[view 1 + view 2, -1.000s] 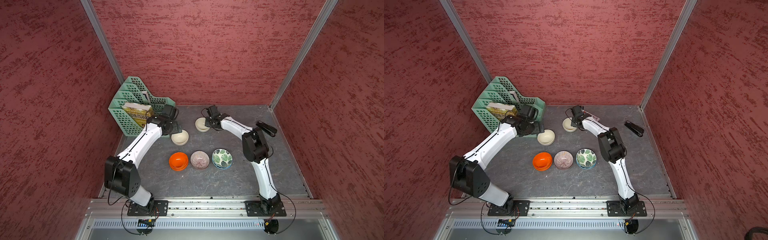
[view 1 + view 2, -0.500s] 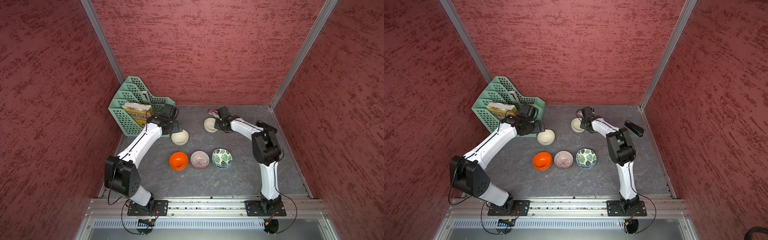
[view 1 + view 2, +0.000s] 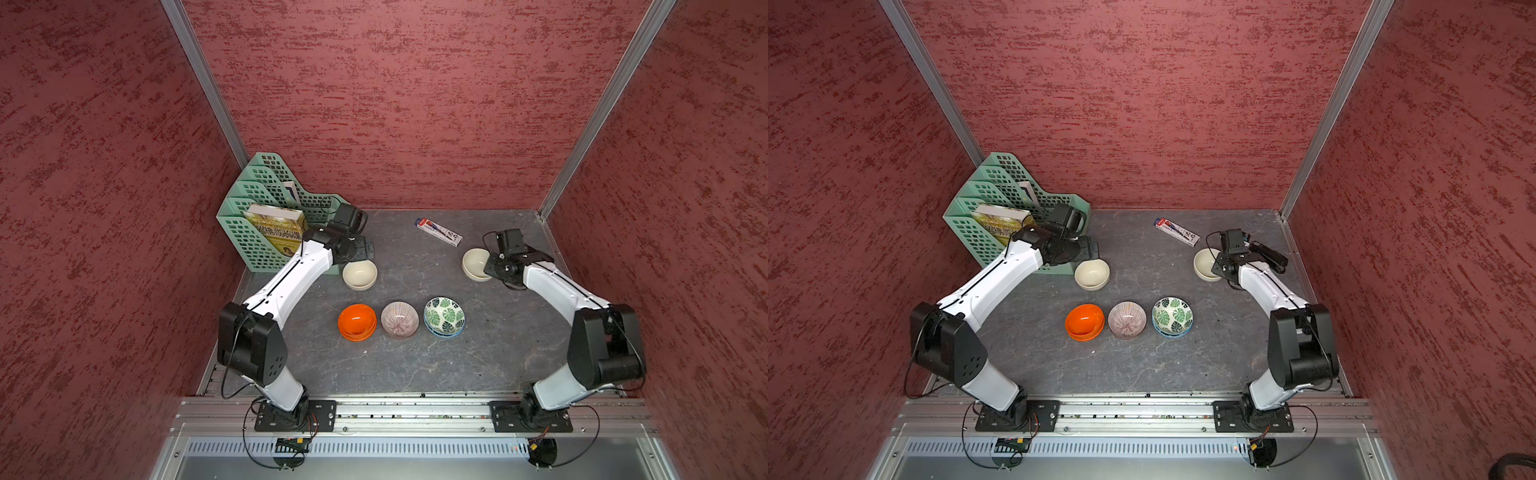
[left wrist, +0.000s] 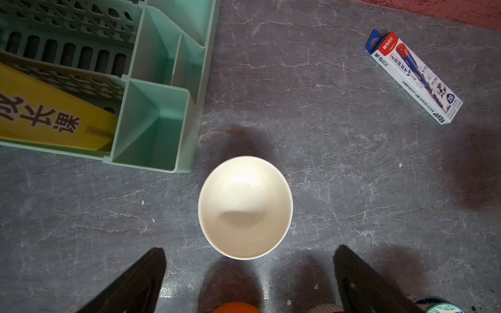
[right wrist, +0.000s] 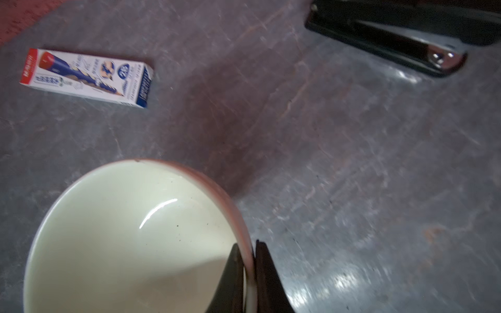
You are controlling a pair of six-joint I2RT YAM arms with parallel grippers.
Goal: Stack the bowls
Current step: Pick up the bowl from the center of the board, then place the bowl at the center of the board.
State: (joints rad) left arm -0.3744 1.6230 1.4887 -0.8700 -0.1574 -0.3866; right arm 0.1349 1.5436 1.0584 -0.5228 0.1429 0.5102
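I will move my right gripper back and down to let go of the cream bowl, because the bare tabletop beside the green-leaf bowl is below and back from it.
Two plain cream bowls show in both top views. One cream bowl (image 3: 360, 275) (image 4: 245, 207) sits by the rack, just ahead of my left gripper (image 4: 249, 253), which hovers open and empty above the table. My right gripper (image 5: 248, 245) is shut on the rim of the other cream bowl (image 3: 477, 264) (image 5: 130, 238), one finger inside and one outside. In a row near the middle stand an orange bowl (image 3: 357, 322), a purple striped bowl (image 3: 400, 320) and a green-leaf bowl (image 3: 444, 316). The orange and leaf ones show a second rim beneath.
A green file rack (image 3: 266, 208) holding a book (image 3: 276, 230) stands at the back left, close behind my left wrist. A pencil box (image 3: 438, 230) lies at the back middle. A black stapler (image 3: 1268, 255) (image 5: 393, 40) lies by the right wall, just beyond the held bowl.
My right gripper closed on the cream bowl's rim and swung it from the back middle to the right side. The left arm has shifted slightly to the right.
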